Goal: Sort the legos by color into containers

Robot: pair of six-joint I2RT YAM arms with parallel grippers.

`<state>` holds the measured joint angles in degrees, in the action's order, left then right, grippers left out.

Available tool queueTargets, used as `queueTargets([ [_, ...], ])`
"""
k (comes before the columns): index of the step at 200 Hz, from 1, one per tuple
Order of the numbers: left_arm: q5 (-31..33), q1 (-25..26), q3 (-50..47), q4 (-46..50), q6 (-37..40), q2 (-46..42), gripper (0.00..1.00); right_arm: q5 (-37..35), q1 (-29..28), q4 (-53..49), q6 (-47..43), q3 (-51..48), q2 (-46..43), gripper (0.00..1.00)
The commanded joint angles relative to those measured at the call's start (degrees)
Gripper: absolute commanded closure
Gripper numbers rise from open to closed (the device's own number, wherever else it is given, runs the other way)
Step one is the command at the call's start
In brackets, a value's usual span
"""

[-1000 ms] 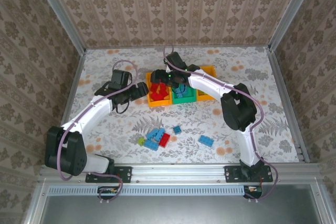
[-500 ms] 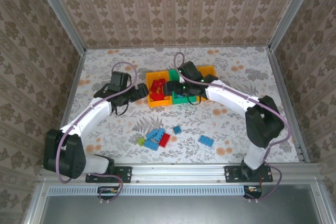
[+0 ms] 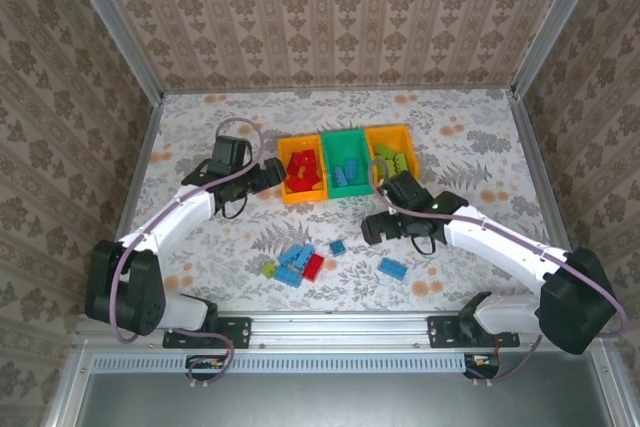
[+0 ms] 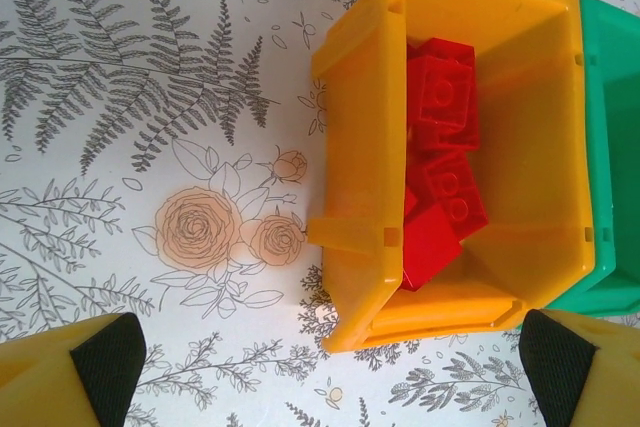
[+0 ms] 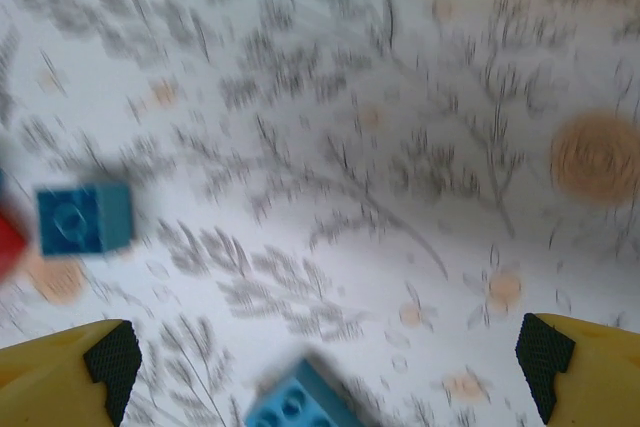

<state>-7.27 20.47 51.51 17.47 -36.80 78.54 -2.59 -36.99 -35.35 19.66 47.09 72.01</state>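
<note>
I will pull my right gripper back and lower it over the lone blue lego (image 3: 392, 268) (image 5: 303, 402) by the near edge of the table, since the bare cloth around it leaves room for my fingers.
Three containers stand side by side at mid-table: a left orange bin (image 3: 305, 195) with red legos (image 3: 302, 170), a green bin (image 3: 350, 190) with blue ones, and a right orange bin (image 3: 390, 131) with lime ones. Loose blue, red and lime legos (image 3: 296, 265) lie nearer the arms. My left gripper (image 3: 274, 174) is open beside the left orange bin (image 4: 355, 147), its red bricks (image 4: 445, 147) ahead of the open left gripper (image 4: 330, 367). My right gripper (image 3: 368, 230) is open and empty, low over the table near blue bricks (image 5: 85, 217), though that view of it (image 5: 325, 367) is blurred.
A single blue brick (image 3: 338, 246) and another (image 3: 391, 267) lie apart from the cluster. The floral cloth ends at metal rails on both sides. Wallpapered walls enclose the table. The green bin's edge (image 4: 610, 97) shows beside the orange one.
My right arm has swung from over the bins back toward the near table, down beside the loose bricks. My right gripper has opened wider. The left arm has barely moved.
</note>
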Motion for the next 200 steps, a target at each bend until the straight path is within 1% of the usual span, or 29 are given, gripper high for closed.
queueTargets([
  [1,-1.87,-0.52,0.39,-1.52,0.24,1.49,0.00,-2.08,-1.63,-7.54,-0.02,-1.19,-0.45,0.00],
  [14,-2.13,-0.52,0.43,-1.87,-0.02,1.77,0.00,-2.52,-2.32,-11.34,2.26,0.09,1.80,0.02],
  [38,-2.08,-0.52,0.20,-2.11,-0.03,1.74,0.00,-3.83,-6.16,-15.78,5.12,1.16,5.21,0.02],
  [59,-2.11,-0.54,0.00,-2.36,0.15,2.00,0.00,-3.89,-8.44,-16.30,5.31,1.70,7.27,0.02],
  [69,-2.21,-0.52,0.24,-2.36,0.32,2.29,0.00,-3.83,-8.86,-16.65,5.36,2.62,10.79,0.02],
  [90,-2.55,-0.54,0.56,-2.33,0.29,2.65,0.00,-4.71,-9.88,-17.55,5.17,5.13,15.43,0.04],
  [108,-2.54,-0.52,0.54,-2.28,0.37,2.49,0.00,-5.40,-10.34,-16.77,4.62,5.78,17.49,0.07],
  [164,-1.93,-0.52,0.21,-1.91,0.51,2.22,0.00,-4.42,-10.45,-13.40,3.66,5.19,22.55,0.27],
  [176,-1.94,-0.66,0.20,-1.86,0.52,2.27,0.00,-4.35,-10.53,-12.68,3.55,4.99,22.90,0.34],
  [200,-1.58,-0.61,0.19,-1.65,0.63,2.15,0.00,-4.00,-10.51,-11.42,3.08,4.49,23.00,0.52],
])
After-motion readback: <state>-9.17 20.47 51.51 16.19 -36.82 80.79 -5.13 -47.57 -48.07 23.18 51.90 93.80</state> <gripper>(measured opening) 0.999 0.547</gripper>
